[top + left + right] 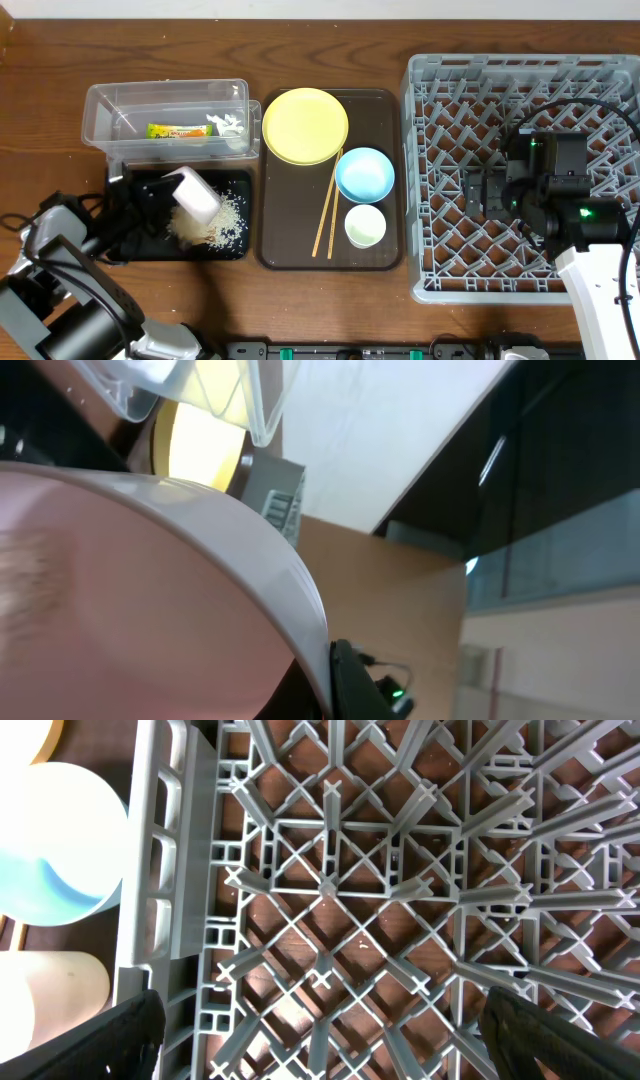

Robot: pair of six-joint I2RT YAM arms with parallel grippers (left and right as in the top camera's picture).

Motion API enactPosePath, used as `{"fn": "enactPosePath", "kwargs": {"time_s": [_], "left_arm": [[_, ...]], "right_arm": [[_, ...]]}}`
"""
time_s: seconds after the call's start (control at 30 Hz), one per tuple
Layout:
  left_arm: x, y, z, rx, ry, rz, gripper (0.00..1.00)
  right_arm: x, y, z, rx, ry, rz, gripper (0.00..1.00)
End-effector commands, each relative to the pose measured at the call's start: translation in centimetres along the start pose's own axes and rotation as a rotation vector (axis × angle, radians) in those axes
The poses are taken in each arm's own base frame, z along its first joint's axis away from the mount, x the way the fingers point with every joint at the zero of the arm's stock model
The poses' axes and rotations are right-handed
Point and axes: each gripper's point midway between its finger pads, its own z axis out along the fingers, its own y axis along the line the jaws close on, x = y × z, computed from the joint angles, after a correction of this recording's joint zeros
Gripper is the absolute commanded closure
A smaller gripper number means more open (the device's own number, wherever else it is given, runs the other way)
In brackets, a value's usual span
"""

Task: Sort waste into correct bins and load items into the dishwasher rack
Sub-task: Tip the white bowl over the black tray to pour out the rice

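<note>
The robot next needs to swing its left gripper toward the brown tray (290, 220), turn the bowl upright and lower it onto the near corner of the brown tray beside the chopsticks, because that corner is bare.
My left gripper (163, 203) is shut on the rim of the white-pinkish bowl (195, 193), held tilted over the black tray (232, 182). Rice grains (222, 218) lie in that tray. In the left wrist view the bowl (130, 590) fills the left, with a finger (340, 680) pinching its rim. The clear tub (110, 105) holds the snack wrapper (180, 130) and the tissue (228, 124). The yellow plate (305, 125), light-blue bowl (365, 172), pale cup (365, 226) and chopsticks (328, 215) lie on the brown tray (290, 220). My right gripper (475, 190) hangs open and empty over the grey rack (520, 80).
The right wrist view shows the rack's lattice floor (380, 890) and left wall between my open fingers (320, 1040), with the blue bowl (50, 850) and cup (50, 1000) beyond. Black cables lie by the left arm at the table's front left.
</note>
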Motion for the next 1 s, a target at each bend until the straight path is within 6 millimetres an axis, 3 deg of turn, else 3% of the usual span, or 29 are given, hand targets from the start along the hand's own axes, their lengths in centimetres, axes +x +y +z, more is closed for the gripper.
{"fn": "enactPosePath", "kwargs": {"time_s": [0.0, 0.43, 0.53, 0.6, 0.63, 0.7, 0.97], "left_arm": [[-0.2, -0.4, -0.5, 0.037, -0.017, -0.059, 0.94], [-0.7, -0.4, -0.8, 0.039, -0.030, 0.004, 0.94], [-1.8, 1.7, -0.9, -0.092, -0.050, 0.097, 0.94], [-2.2, 3.4, -1.1, -0.188, -0.069, 0.031, 0.94], [-2.1, 2.7, -1.0, -0.151, -0.062, 0.051, 0.94], [-1.5, -0.4, -0.7, 0.028, -0.036, 0.185, 0.94], [-1.4, -0.2, -0.7, 0.014, -0.036, 0.184, 0.94]], "right_arm": [[-0.6, 0.3, -0.4, -0.005, -0.017, 0.006, 0.01], [-0.6, 0.3, -0.4, -0.004, -0.018, 0.005, 0.01], [-0.6, 0.3, -0.4, -0.004, -0.017, 0.006, 0.01], [-0.6, 0.3, -0.4, -0.004, -0.018, 0.005, 0.01], [-0.6, 0.3, -0.4, -0.004, -0.018, 0.005, 0.01], [-0.6, 0.3, -0.4, -0.004, -0.018, 0.005, 0.01], [-0.6, 0.2, -0.4, -0.001, -0.018, 0.006, 0.01]]}}
